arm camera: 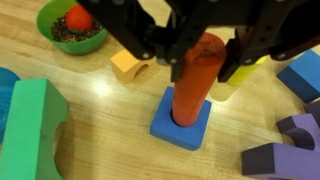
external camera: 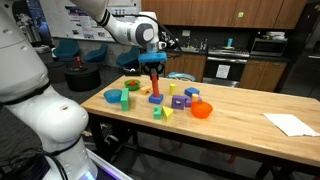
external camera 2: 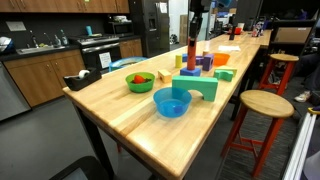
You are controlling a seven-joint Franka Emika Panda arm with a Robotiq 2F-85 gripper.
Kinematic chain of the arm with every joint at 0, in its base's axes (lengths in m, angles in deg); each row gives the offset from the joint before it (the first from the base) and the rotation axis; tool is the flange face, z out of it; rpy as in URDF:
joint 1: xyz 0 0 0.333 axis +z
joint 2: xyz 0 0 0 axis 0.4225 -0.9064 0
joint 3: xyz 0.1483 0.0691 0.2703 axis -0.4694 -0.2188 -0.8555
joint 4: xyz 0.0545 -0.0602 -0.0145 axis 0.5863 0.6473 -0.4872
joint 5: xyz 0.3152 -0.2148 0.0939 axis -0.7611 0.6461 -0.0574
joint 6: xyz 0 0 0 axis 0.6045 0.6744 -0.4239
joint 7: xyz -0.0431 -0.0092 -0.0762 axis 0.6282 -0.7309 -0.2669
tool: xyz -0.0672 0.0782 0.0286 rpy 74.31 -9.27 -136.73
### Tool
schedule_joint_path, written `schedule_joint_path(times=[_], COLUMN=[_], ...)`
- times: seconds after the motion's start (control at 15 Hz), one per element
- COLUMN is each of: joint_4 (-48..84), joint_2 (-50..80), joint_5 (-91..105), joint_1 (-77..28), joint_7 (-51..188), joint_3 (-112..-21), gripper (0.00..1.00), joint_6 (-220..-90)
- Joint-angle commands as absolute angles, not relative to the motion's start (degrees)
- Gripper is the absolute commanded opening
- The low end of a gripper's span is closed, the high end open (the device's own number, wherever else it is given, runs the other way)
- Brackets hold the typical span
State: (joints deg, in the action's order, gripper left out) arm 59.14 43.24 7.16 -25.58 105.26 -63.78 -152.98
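I will next bring my gripper straight down toward the blue block [arm camera: 183,128] and let go of the cylinder between its fingers, because the block is directly below my gripper.
A red-orange cylinder [arm camera: 195,88] stands upright in a blue square block [arm camera: 183,128] on the wooden table. My gripper [arm camera: 200,62] comes straight down over it, with one finger on each side of the cylinder's upper part, pressed against it. Both exterior views show the gripper [external camera: 154,66] [external camera 2: 194,30] above the cylinder [external camera: 156,84] [external camera 2: 191,55] near the middle of the table. The blue block also shows in an exterior view [external camera: 156,98].
A green bowl [arm camera: 70,30] holding a red ball, an orange arch block [arm camera: 130,66], a yellow cylinder [arm camera: 243,82], a green arch block [arm camera: 30,130] and purple blocks [arm camera: 290,140] surround the cylinder. A blue bowl [external camera 2: 172,102], an orange bowl [external camera: 202,109], white paper [external camera: 290,123] and a stool [external camera 2: 262,103] also show.
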Motion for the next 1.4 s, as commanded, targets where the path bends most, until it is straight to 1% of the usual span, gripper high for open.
schedule_joint_path(times=[0.0, 0.53, 1.33], joint_4=[60.5, 60.1, 60.4], joint_2=[40.5, 37.8, 38.0], joint_5=[7.1, 16.2, 12.8], joint_1=[-25.8, -29.3, -27.0], joint_7=[105.9, 97.5, 101.7], joint_3=[-63.4, -63.5, -64.1], gripper=[0.15, 0.15, 0.15], joint_6=[-153.1, -157.7, -153.4])
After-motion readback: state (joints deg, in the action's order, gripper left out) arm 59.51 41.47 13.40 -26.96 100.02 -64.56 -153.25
